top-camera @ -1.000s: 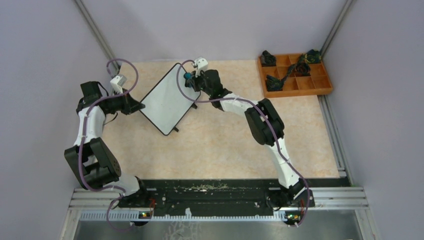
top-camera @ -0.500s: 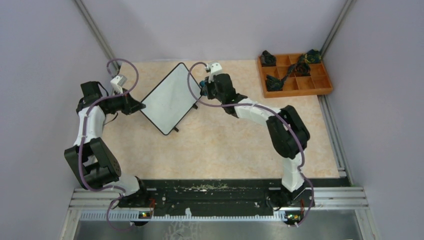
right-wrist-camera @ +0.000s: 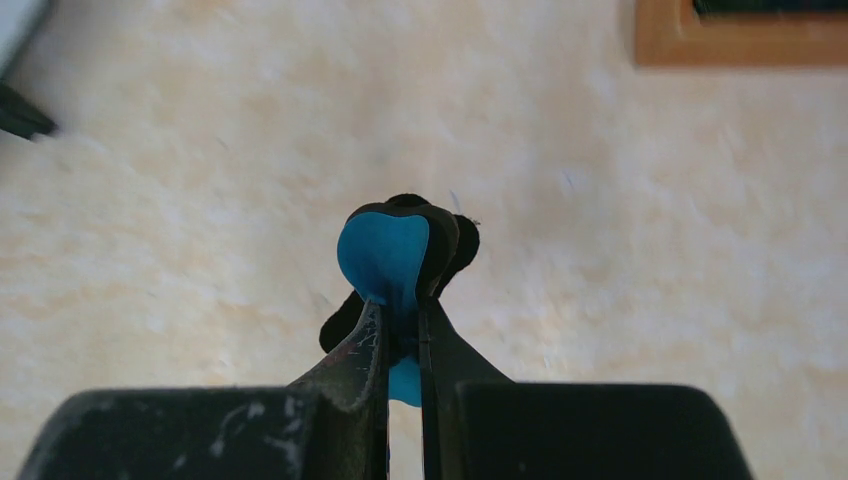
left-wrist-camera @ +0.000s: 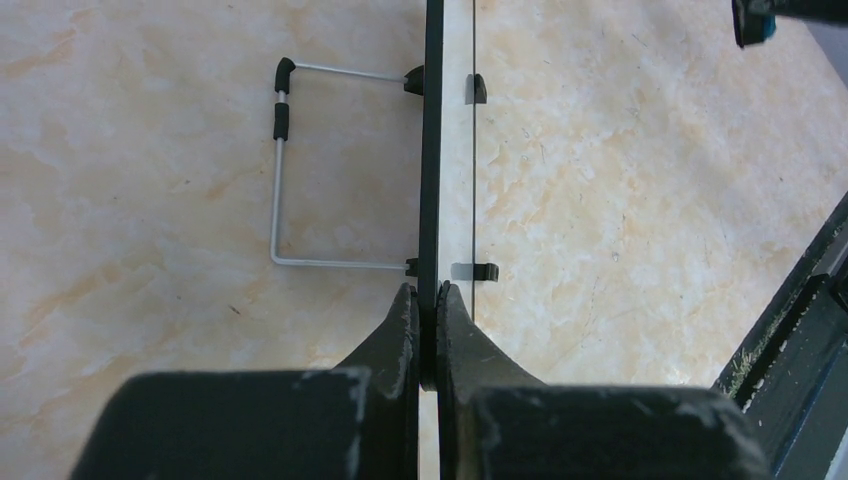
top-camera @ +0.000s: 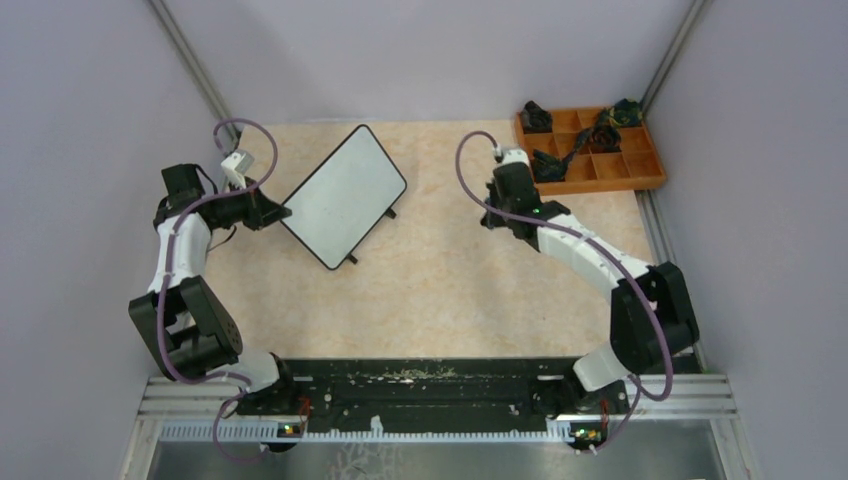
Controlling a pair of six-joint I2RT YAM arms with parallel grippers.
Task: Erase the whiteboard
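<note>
I will move my right gripper back and down, toward my base, to the bare tabletop below it to release the eraser, as the whiteboard's white side is clean.
The whiteboard (top-camera: pixel 345 195) stands tilted on the table at the back left, and its white face shows no marks from above. My left gripper (top-camera: pixel 278 213) is shut on its near-left frame edge. In the left wrist view the black frame (left-wrist-camera: pixel 432 150) runs edge-on between my fingers, with the left gripper (left-wrist-camera: pixel 428 300) clamped on it and the wire stand (left-wrist-camera: pixel 278 180) to its left. My right gripper (top-camera: pixel 497 210) hangs right of the board, apart from it, shut on a blue eraser with a black pad (right-wrist-camera: pixel 385 255). The right gripper (right-wrist-camera: pixel 403 310) is above bare tabletop.
An orange compartment tray (top-camera: pixel 600 185) with dark items in it sits at the back right, and its rim (right-wrist-camera: pixel 740 45) shows in the right wrist view. Grey walls close in both sides. A black rail (top-camera: pixel 430 385) runs along the near edge.
The right arm has swung away from the board's right edge toward the right, carrying the eraser. The left arm and the board have stayed put.
</note>
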